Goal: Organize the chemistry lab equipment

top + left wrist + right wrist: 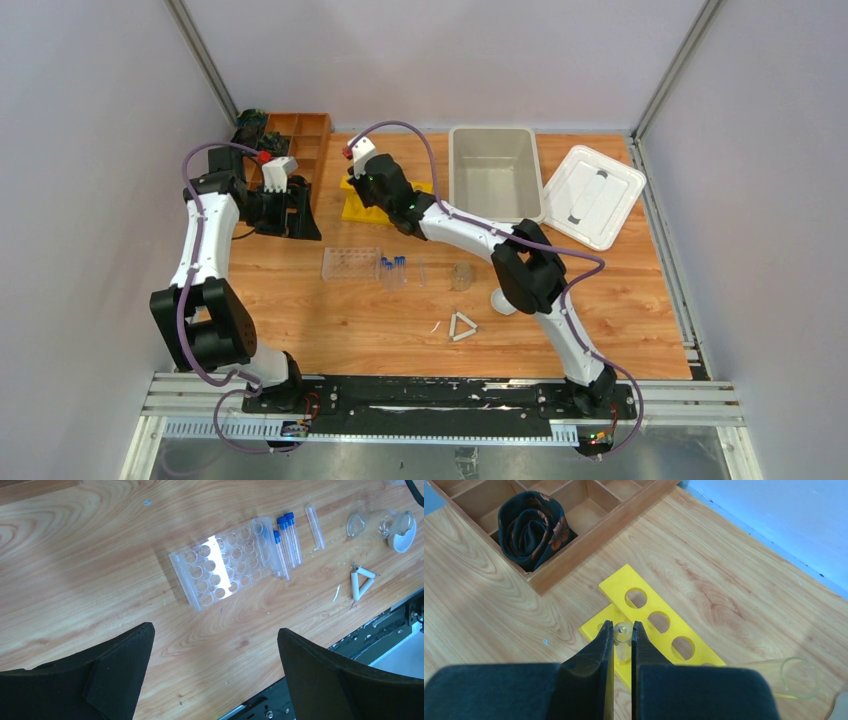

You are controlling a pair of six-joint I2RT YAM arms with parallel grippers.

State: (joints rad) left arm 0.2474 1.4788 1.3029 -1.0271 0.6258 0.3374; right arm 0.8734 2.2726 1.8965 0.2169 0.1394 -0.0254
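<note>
My right gripper moves down and slightly back onto the yellow rack's lower step next, near the tray (300, 150) end.
My right gripper (623, 625) is shut on a small clear tube (622, 645) and holds it upright over a hole of the yellow rack (664, 625). In the top view it (372, 195) is above that rack (358, 210). Another clear tube (796, 677) sits at the rack's right end. My left gripper (215, 650) is open and empty, held high beside the wooden tray (300, 150). Below it lie the clear tube rack (225, 562), blue-capped tubes (287, 537), an uncapped tube (315, 526), the glass beaker (377, 524), the white dish (402, 541) and the white triangle (361, 582).
The wooden tray (574, 555) holds a rolled black fabric (531, 530). A grey bin (493, 172) stands at the back, with its white lid (592, 195) beside it on the right. The table's front rail (430, 395) runs along the near edge.
</note>
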